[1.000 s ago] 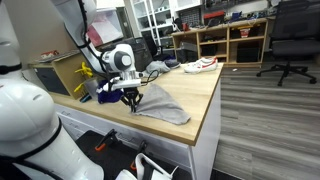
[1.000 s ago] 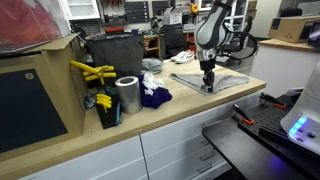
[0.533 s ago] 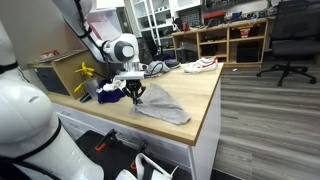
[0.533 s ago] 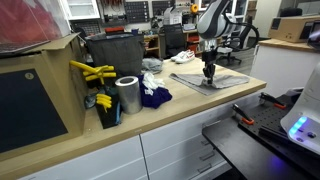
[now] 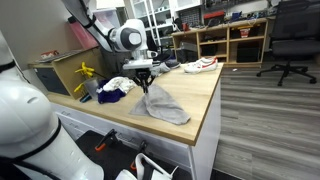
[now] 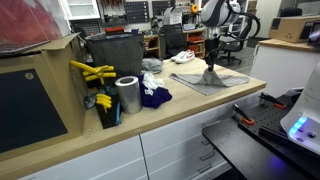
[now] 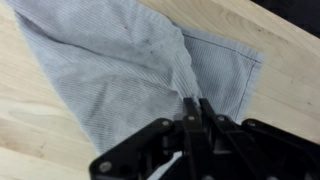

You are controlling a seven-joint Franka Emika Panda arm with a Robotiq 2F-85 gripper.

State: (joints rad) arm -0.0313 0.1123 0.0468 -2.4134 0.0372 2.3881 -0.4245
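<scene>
The gripper draws the raised edge it holds up and outward next, toward the bare wood before (image 5: 189, 84) the white and red shoe. It then releases the edge, since the cloth hangs bunched.
My gripper (image 5: 146, 88) is shut on a pinch of the grey cloth (image 5: 168, 105) and lifts that part into a peak above the wooden worktop (image 5: 205, 90). The rest of the cloth drapes down and lies flat on the wood. In an exterior view the gripper (image 6: 212, 63) holds the cloth (image 6: 213, 79) near the far end of the worktop. In the wrist view the closed fingers (image 7: 196, 104) pinch a fold of the cloth (image 7: 120, 70), which spreads out below on the wood.
A metal can (image 6: 128, 95), a dark blue cloth (image 6: 153, 97), yellow tools (image 6: 92, 73) and a dark bin (image 6: 112, 54) stand along the worktop. A pair of white and red shoes (image 5: 200, 65) lies at the far end. An office chair (image 5: 290, 40) stands on the floor.
My gripper has risen and moved toward the far end of the worktop, pulling the pinched part of the grey cloth up with it.
</scene>
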